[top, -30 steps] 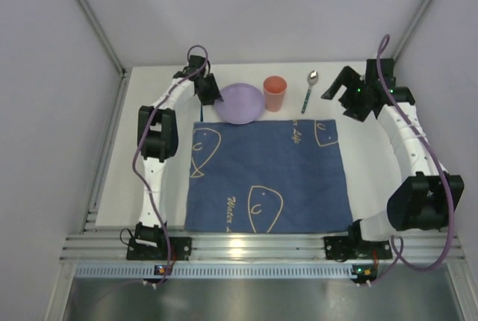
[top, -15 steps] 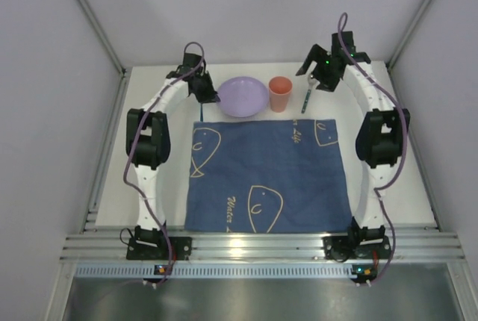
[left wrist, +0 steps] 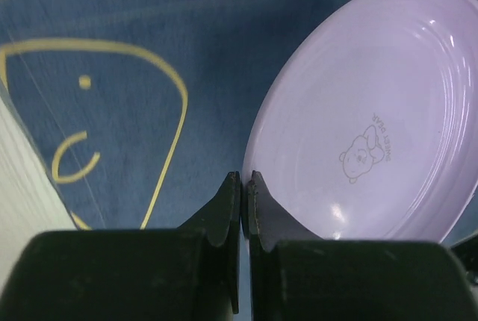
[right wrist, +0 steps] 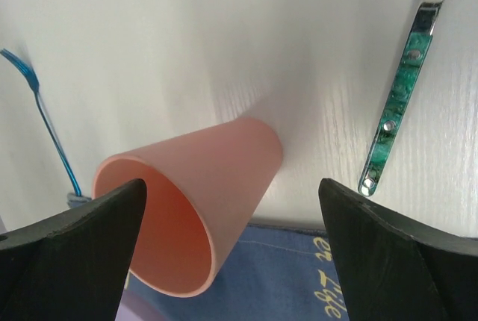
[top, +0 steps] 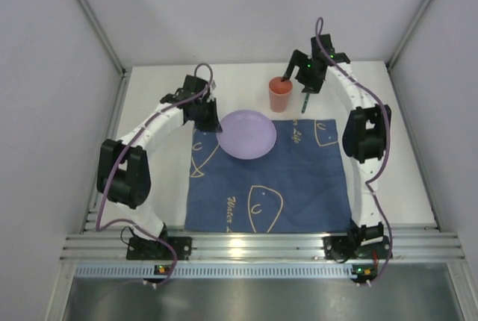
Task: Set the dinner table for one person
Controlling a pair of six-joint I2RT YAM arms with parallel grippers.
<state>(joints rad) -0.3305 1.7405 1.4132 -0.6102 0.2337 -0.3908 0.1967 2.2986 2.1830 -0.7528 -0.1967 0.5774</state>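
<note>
I should lower the open fingers of my right gripper to either side of the salmon cup's spoon side (top: 290, 92) (right wrist: 213, 237) below it, because one finger is already over the cup's opening and one is outside.
My left gripper (top: 217, 126) (left wrist: 243, 181) is shut on the rim of a lilac plate (top: 246, 133) (left wrist: 373, 119), which is tilted over the far part of the dark blue fish mat (top: 269, 175) (left wrist: 134, 75). My right gripper (top: 293, 78) (right wrist: 233, 205) is open just above a salmon cup (top: 280, 93) (right wrist: 190, 205) that stands upright on the white dinner table (top: 149, 104) (right wrist: 187, 30). One finger is over the cup's mouth, the other outside it. A green-handled spoon (top: 307, 100) (right wrist: 394, 104) lies beside the cup.
A thin blue fork (right wrist: 45, 123) lies on the table left of the cup, seen in the right wrist view. Grey walls close in the table on three sides. A ribbed aluminium rail (top: 254, 246) runs along the near edge.
My left gripper has carried the plate from the bare table near the back onto the mat. My right arm has swung left from the right side to just above the cup.
</note>
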